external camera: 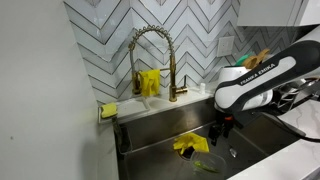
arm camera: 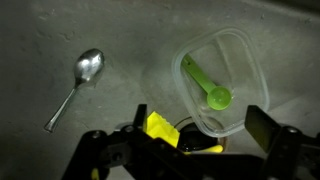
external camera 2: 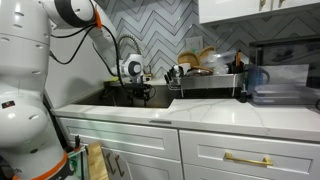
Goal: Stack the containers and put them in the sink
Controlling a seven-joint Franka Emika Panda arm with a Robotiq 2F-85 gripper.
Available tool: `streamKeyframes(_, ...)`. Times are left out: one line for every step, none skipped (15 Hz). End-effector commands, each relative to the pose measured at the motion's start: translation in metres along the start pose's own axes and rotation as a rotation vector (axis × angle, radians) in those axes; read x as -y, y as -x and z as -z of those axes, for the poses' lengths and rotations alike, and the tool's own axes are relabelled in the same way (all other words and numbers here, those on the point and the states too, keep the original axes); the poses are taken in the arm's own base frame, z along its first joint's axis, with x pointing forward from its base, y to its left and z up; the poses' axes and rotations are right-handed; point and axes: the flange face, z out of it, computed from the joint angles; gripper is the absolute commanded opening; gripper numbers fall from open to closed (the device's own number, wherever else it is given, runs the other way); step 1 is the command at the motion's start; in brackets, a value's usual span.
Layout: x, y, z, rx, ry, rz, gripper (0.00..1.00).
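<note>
The gripper moves down over the rim of the clear plastic container point(arm camera: 215, 75) beside the yellow cloth next and closes there, because the container lies open-topped below the fingers.
In the wrist view a clear plastic container point(arm camera: 215, 75) lies on the sink floor with a green measuring spoon point(arm camera: 208, 86) inside it. My gripper point(arm camera: 200, 125) is open just above it, and its near edge lies between the two dark fingers. Nothing is held. In an exterior view the gripper point(external camera: 222, 128) hangs low inside the sink point(external camera: 160, 125). In an exterior view the arm reaches down into the sink point(external camera 2: 125, 97), and the gripper is visible there. More clear containers point(external camera 2: 283, 88) stand stacked on the counter at the far right.
A metal spoon point(arm camera: 77, 85) lies on the sink floor. A yellow cloth point(arm camera: 160, 127) sits by the drain point(arm camera: 190, 132) and also shows in an exterior view point(external camera: 188, 145). A gold faucet point(external camera: 152, 60), yellow gloves point(external camera: 150, 82) and a dish rack point(external camera 2: 205, 80) surround the sink.
</note>
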Motion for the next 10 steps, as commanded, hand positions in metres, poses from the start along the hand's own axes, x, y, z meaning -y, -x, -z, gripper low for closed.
streamKeyframes(0.005,-0.026,-0.031,0.038,-0.022,0.056,1.00)
streamKeyframes(0.005,-0.029,-0.037,0.046,-0.020,0.062,1.00)
streamKeyframes(0.005,-0.033,-0.044,0.047,-0.006,0.069,1.00)
streamKeyframes(0.005,-0.037,-0.050,0.045,0.002,0.082,1.00)
streamKeyframes(0.006,-0.042,-0.056,0.027,-0.001,0.102,1.00)
streamKeyframes(0.007,-0.046,-0.061,0.032,0.001,0.107,1.00)
streamKeyframes(0.009,-0.050,-0.068,0.036,-0.004,0.116,1.00)
streamKeyframes(0.010,-0.052,-0.073,0.041,-0.005,0.124,1.00)
streamKeyframes(0.013,-0.055,-0.079,0.047,-0.007,0.127,1.00)
streamKeyframes(0.015,-0.056,-0.083,0.053,-0.010,0.133,1.00)
